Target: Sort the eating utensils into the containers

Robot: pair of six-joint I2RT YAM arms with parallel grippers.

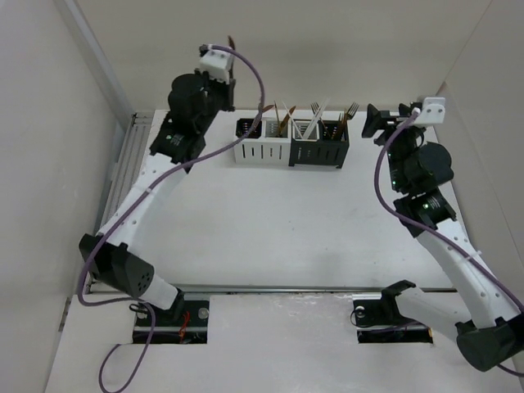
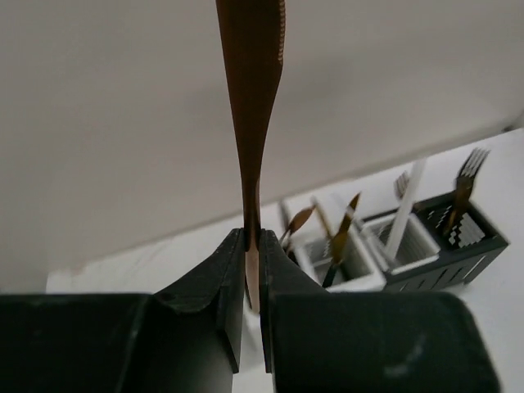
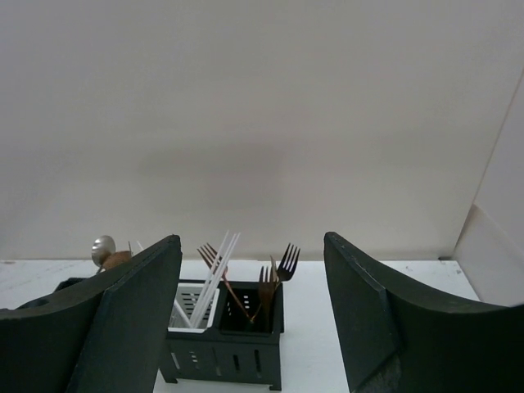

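The white container's knife section (image 1: 277,129) (image 2: 354,264) is below my left gripper, to the right in the top view. I need to move the gripper that way and down next, to release.
My left gripper (image 1: 223,64) hangs high at the back left, left of the containers, and in its wrist view (image 2: 252,239) it is shut on a slim copper utensil (image 2: 250,98) that points straight up. Its toothed edge suggests a knife. The white containers (image 1: 264,143) and black containers (image 1: 321,143) stand in a row at the back, holding forks (image 3: 286,260), white chopsticks (image 3: 216,274) and copper pieces (image 2: 342,233). My right gripper (image 1: 375,123) is right of the row and faces it. Its wrist view (image 3: 252,239) shows it open and holding nothing.
White walls close in the table on the left, back and right. A metal rail (image 1: 121,168) runs along the left edge. Purple cables (image 1: 260,90) loop off both arms. A spoon bowl (image 3: 103,248) shows behind my right gripper's left finger.
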